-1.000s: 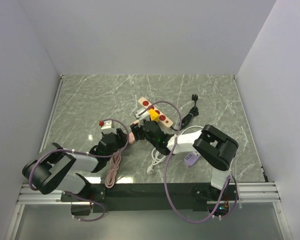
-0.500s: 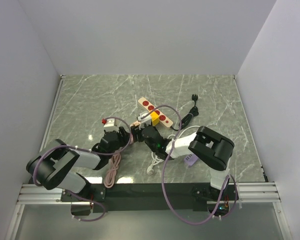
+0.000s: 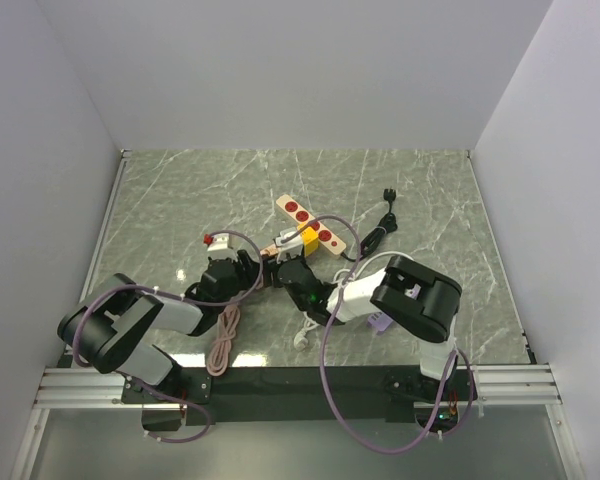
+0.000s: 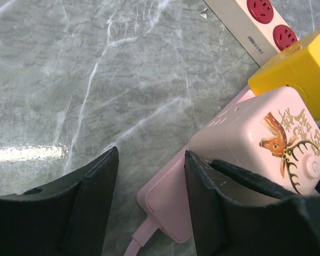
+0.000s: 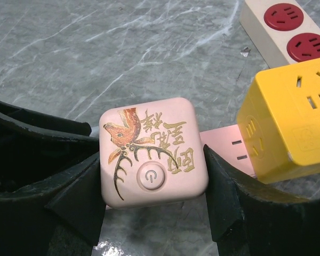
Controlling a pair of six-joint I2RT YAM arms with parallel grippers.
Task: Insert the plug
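Note:
The right gripper pulls the pink cube to the left in the top view next, then lets go, since bare tabletop lies on that side of it.
The yellow plug stands over the far part of a flat pink power strip. Whether it is seated there I cannot tell. Beside it on the strip is a pink cube adapter with a deer print. My right gripper is shut on that cube, a finger against each side. My left gripper is open over the strip's cable end, with its right finger above the strip and bare table under the left finger.
A cream power strip with red sockets lies just beyond the yellow plug. A black plug and cord lie to the right. The pink cable and a white cable trail toward the near edge.
Both wrists have drawn closer together around the pink strip. The left gripper has moved right and farther in, and the right arm's elbow has swung left. The right jaws stay on the pink cube.

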